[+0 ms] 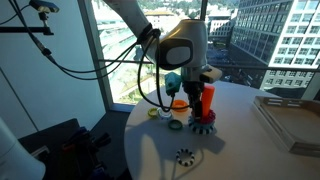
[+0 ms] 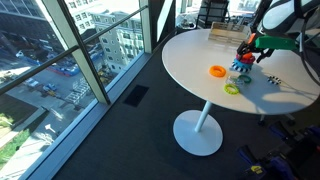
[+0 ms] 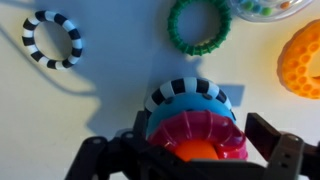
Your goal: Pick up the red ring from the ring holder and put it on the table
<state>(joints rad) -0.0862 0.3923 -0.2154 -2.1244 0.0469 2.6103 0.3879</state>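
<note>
My gripper stays low over the orange post next and draws its open fingers in on both sides of the red ring (image 3: 198, 132), since they already straddle it.
In the wrist view the red ring (image 3: 205, 124) sits on the ring holder, around the orange post top (image 3: 195, 151). Below it are a blue ring (image 3: 190, 103) and a black-and-white striped base (image 3: 187, 89). My gripper (image 3: 190, 150) is open, one finger on each side of the red ring, close to it. In an exterior view the gripper (image 1: 203, 86) is down over the orange-red post (image 1: 208, 100) on its dark toothed base (image 1: 203, 126). The holder also shows in an exterior view (image 2: 243, 66) on the white round table (image 2: 200, 55). There the red ring shows below the gripper.
An orange ring (image 1: 179, 103) and a green ring (image 1: 176, 123) lie beside the holder; they also show in the wrist view (image 3: 300, 60) (image 3: 199, 25). A small black-and-white striped ring (image 1: 185, 155) lies nearer the table edge. A light beige tray (image 1: 290, 120) stands to one side.
</note>
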